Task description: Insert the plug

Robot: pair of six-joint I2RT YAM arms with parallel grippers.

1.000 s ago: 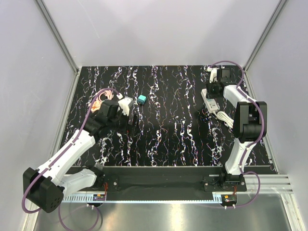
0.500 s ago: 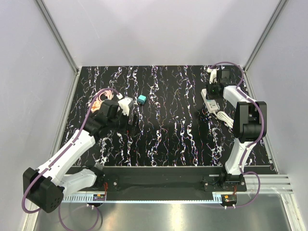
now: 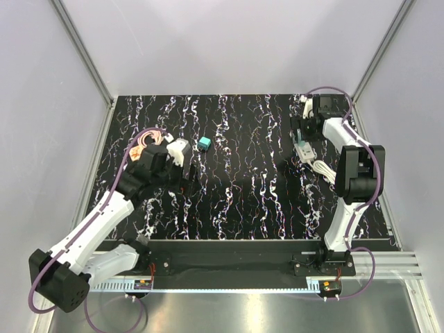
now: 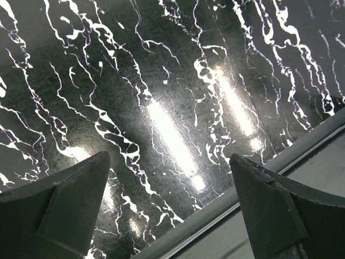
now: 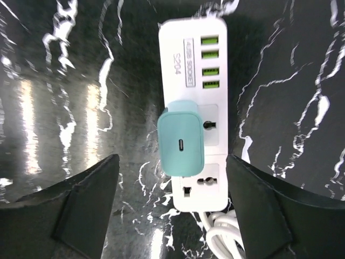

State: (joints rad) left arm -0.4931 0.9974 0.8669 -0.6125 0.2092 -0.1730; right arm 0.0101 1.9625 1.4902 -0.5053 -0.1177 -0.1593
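Note:
The plug point(image 3: 204, 143) is below the left gripper's fingers and outward of them, so the robot should next move the left gripper outward and down, to the right in the top view, onto it.
The plug point(image 3: 203, 143), a small teal-blue cube, lies on the black marbled table, just right of and beyond my left gripper point(image 3: 185, 166). That gripper point(image 4: 172, 210) is open over bare table with nothing between its fingers. The plug does not show in either wrist view. At the far right, my right gripper point(image 3: 305, 132) hangs over the white power strip point(image 3: 303, 149). In the right wrist view a paler mint-green cube point(image 5: 182, 144) sits on a socket of the strip point(image 5: 207, 59). My right gripper point(image 5: 178, 205) stands open, its fingers wide on either side and touching nothing.
The strip's white cord point(image 3: 320, 168) lies coiled at its near end, also in the right wrist view as the cord point(image 5: 223, 237). A pinkish-orange bundle point(image 3: 141, 148) lies left of my left wrist. White walls close in the table, and a rail point(image 4: 302, 145) edges it.
My right gripper has opened and let go of the mint-green cube, which stays on the strip. My left arm has shifted slightly, still open. The plug has not moved.

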